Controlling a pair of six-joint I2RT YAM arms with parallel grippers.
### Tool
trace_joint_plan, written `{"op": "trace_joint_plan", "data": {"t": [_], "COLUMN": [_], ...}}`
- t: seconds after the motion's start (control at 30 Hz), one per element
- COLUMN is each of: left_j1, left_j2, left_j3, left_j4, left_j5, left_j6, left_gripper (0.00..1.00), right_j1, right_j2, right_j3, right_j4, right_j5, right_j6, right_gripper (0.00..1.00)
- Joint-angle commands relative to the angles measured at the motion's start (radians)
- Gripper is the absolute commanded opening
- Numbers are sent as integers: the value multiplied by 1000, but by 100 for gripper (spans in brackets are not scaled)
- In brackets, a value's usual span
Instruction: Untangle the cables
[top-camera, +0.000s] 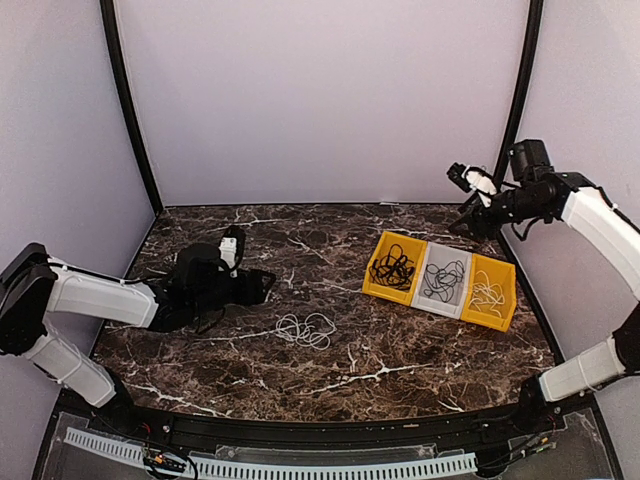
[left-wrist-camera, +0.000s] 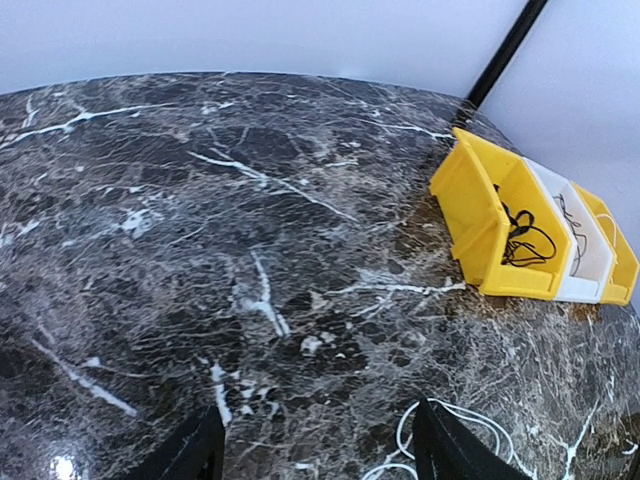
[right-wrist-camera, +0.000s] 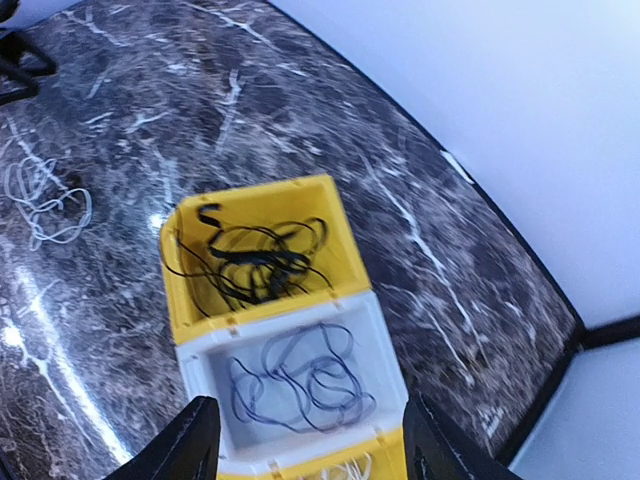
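Observation:
My right gripper moves past the bins and down onto the loose white cable's bin-side loop (top-camera: 331, 325) (right-wrist-camera: 87, 212) next, since it lies below, to the gripper's left in the top view.
A loose white cable (top-camera: 306, 329) lies on the marble table, right of my left gripper (top-camera: 262, 284). That gripper is open and empty, low over the table. In the left wrist view (left-wrist-camera: 318, 452) the white cable (left-wrist-camera: 483, 428) lies beside the right finger. Three joined bins hold coils: a black cable (top-camera: 396, 268) in the left yellow bin, a grey cable (top-camera: 443, 280) in the white bin, a white cable (top-camera: 488, 293) in the right yellow bin. My right gripper (top-camera: 462, 180) is open and empty, raised above the bins. In its wrist view (right-wrist-camera: 310, 442) it hangs over the grey cable (right-wrist-camera: 300, 385).
The row of bins (top-camera: 379, 283) stands at the right middle of the table, angled. It also shows in the left wrist view (left-wrist-camera: 470, 215) and the right wrist view (right-wrist-camera: 180, 290). Pale walls and black corner posts (top-camera: 130, 110) enclose the table.

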Motion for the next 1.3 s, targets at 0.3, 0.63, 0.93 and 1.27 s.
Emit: {"op": "trace_joint_plan", "data": {"t": [0.3,0.63,0.93,1.27], "left_j1": [66,76,78,80], "left_j2": [-208,-272,-278,-254], "left_j3": [-160,-203,-233,-224], "left_j4": [-125,-171,-139,-123], "left_j5": [8,15,29,38], "left_j6": [-127,-144,-156,-146], "left_gripper": [67,66,66,66], "right_j1": [625,832,848,848], "right_j2": [395,702,779,790], "right_j3": [78,204,264,273], "right_j4": [101,151,136,126], "right_j5": [41,206,212,205], "right_j6": [-69,-106,-100,-78], "right_gripper": [36,39,34,16]}}
